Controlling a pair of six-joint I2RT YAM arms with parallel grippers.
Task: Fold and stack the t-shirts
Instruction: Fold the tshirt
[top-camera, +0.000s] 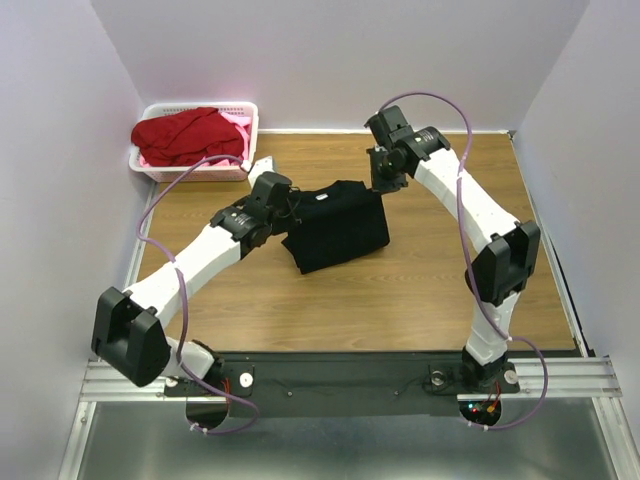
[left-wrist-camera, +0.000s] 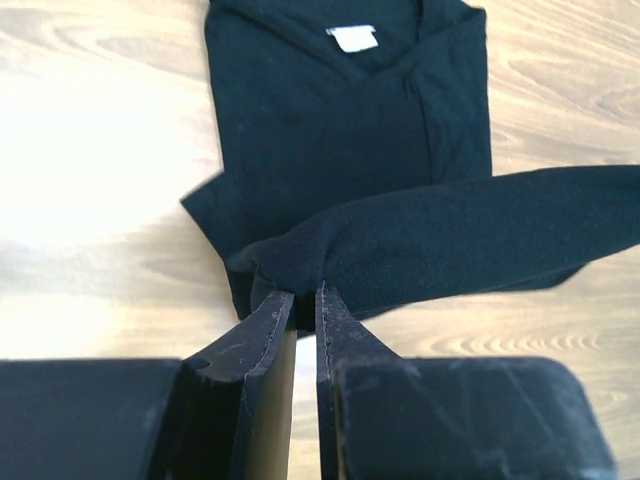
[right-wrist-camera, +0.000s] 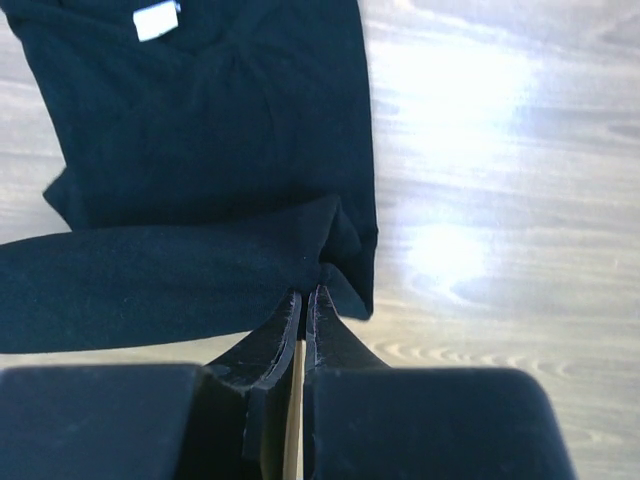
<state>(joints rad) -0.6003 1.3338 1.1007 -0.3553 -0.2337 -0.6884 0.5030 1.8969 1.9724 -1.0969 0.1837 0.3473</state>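
The robot's right gripper will carry the t-shirt's lifted corner outward and down onto the flat part of the t-shirt beside the neck label (top-camera: 348, 186) (right-wrist-camera: 325, 65) and let go, since that part is still uncovered.
The black t-shirt (top-camera: 338, 228) lies partly folded in the middle of the table. My left gripper (top-camera: 292, 207) is shut on its left near corner; in the left wrist view the cloth (left-wrist-camera: 380, 180) bunches at the fingertips. My right gripper (top-camera: 383, 183) is shut on the right near corner; in the right wrist view the cloth (right-wrist-camera: 210, 150) hangs from the gripper (right-wrist-camera: 304, 292). Both hold an edge lifted, stretched between them. A white neck label (left-wrist-camera: 352, 38) shows on the flat part. A red shirt (top-camera: 190, 134) and a pink one (top-camera: 244, 130) lie in the basket.
The white slotted basket (top-camera: 247, 110) stands at the far left corner of the wooden table (top-camera: 400, 290). White walls close in the left, far and right sides. A metal rail (top-camera: 560, 378) runs along the near edge by the arm bases.
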